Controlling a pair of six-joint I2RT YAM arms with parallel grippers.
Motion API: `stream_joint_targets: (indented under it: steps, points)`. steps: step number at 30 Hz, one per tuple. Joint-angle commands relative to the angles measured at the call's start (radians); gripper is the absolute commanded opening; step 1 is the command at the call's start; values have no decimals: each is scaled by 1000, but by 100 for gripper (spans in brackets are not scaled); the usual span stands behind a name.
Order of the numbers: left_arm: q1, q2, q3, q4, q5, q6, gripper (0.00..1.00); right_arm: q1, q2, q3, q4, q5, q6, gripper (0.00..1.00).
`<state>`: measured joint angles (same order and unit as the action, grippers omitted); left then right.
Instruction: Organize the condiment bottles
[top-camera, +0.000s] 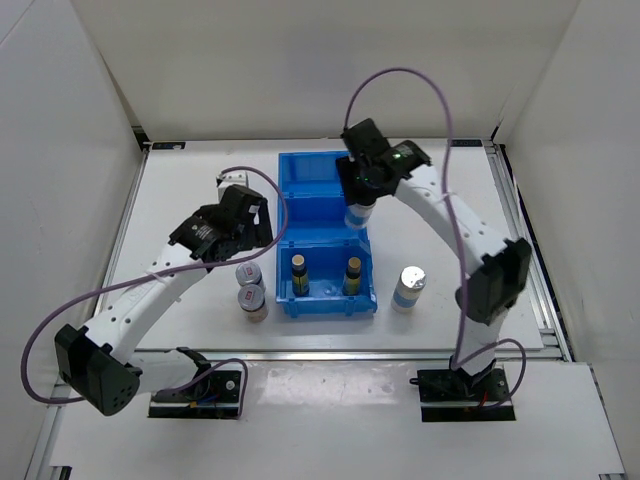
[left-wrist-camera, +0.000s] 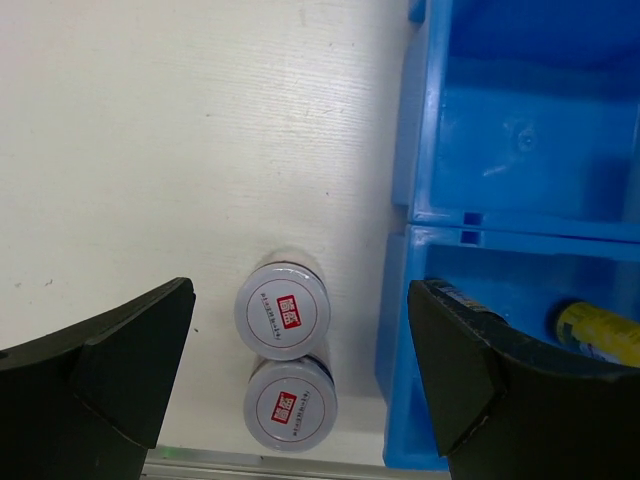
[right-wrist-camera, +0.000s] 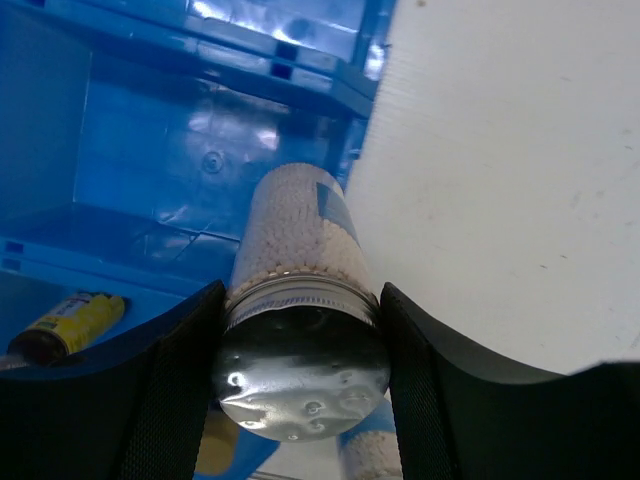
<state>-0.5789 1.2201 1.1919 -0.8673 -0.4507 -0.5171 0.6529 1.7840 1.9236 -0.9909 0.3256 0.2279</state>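
My right gripper shifts left in the top view next, lowers the jar into the bin's middle section and releases it, since that section is empty.
My right gripper (right-wrist-camera: 300, 375) is shut on the silver lid of a stubby jar (right-wrist-camera: 298, 245) full of white grains, holding it over the right side of the blue bin (top-camera: 330, 306), by its middle compartment; from above this jar (top-camera: 358, 212) hangs below the wrist. Two slim dark bottles (top-camera: 299, 272) (top-camera: 353, 275) with yellow labels stand in the bin's near part. Left of the bin, two silver-lidded jars (left-wrist-camera: 283, 311) (left-wrist-camera: 290, 404) touch each other. My left gripper (left-wrist-camera: 300, 375) hovers open above them, fingers wide on either side. Another jar (top-camera: 409, 288) stands right of the bin.
The bin's far compartment (top-camera: 312, 175) holds nothing. The bin wall (left-wrist-camera: 398, 300) runs close beside the two left jars. A metal rail (left-wrist-camera: 250, 465) marks the table's near edge. White walls enclose the table on three sides.
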Motion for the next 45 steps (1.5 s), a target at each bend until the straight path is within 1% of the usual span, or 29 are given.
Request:
stream_joint_targets:
  steps: [1,5,10,13,14,16,17,19,20,21,22,24,25,26,27,28,30,31,33,35,37,38,42,45]
  points:
    - [14,-40,-49,31,-29,-52,99,13,86,89,14,-33,-19,0]
    - [53,-50,-109,54,-19,-70,99,34,176,150,24,-33,-29,0]
    - [132,-39,-144,105,85,-70,99,16,284,173,24,-20,-29,0]
    - [154,-30,-167,128,119,-70,99,7,316,155,34,-60,-29,10]
    - [154,-30,-176,139,132,-61,99,-4,327,134,44,-69,-18,22]
    - [163,-39,-187,151,132,-61,99,-4,327,114,54,-79,-18,36]
    - [163,-39,-202,160,142,-61,99,-4,316,114,54,-79,-18,53]
    - [163,-50,-216,169,142,-61,99,-4,301,114,54,-79,-18,74]
    - [163,-50,-216,169,142,-61,99,-4,282,114,54,-79,-18,90]
    - [163,-59,-227,169,142,-61,99,-4,272,114,54,-70,-18,97]
    - [163,-59,-227,169,133,-61,99,-4,249,127,8,-47,-18,100]
    - [163,-80,-236,169,133,-61,99,-4,206,137,-35,-1,-18,100]
    - [163,-80,-236,169,133,-61,99,-4,134,114,-47,24,-9,100]
    - [163,-94,-236,169,133,-61,99,-4,88,79,-48,58,-9,100]
    - [163,-114,-236,169,133,-61,99,-13,39,-14,-37,69,-9,100]
    - [163,-126,-245,169,133,-61,99,-13,-65,-68,-28,69,17,100]
    - [163,-169,-245,169,133,-61,99,-61,-165,-177,-12,34,39,100]
    - [163,-183,-256,169,133,-70,99,-79,-251,-283,-12,-23,50,100]
    - [172,-205,-256,169,124,-70,99,-117,-348,-386,-12,-86,64,100]
    - [172,-218,-256,169,124,-60,99,-118,-383,-515,-38,-147,73,100]
    - [172,-228,-247,159,159,-50,99,-127,-417,-586,-63,-157,100,100]
    - [172,-228,-247,159,171,-40,99,-127,-441,-654,-63,-171,100,100]
    - [182,-246,-247,137,182,-40,99,-127,-475,-808,-32,-191,139,100]
    - [182,-255,-247,113,191,-40,99,-127,-485,-856,-11,-218,151,100]
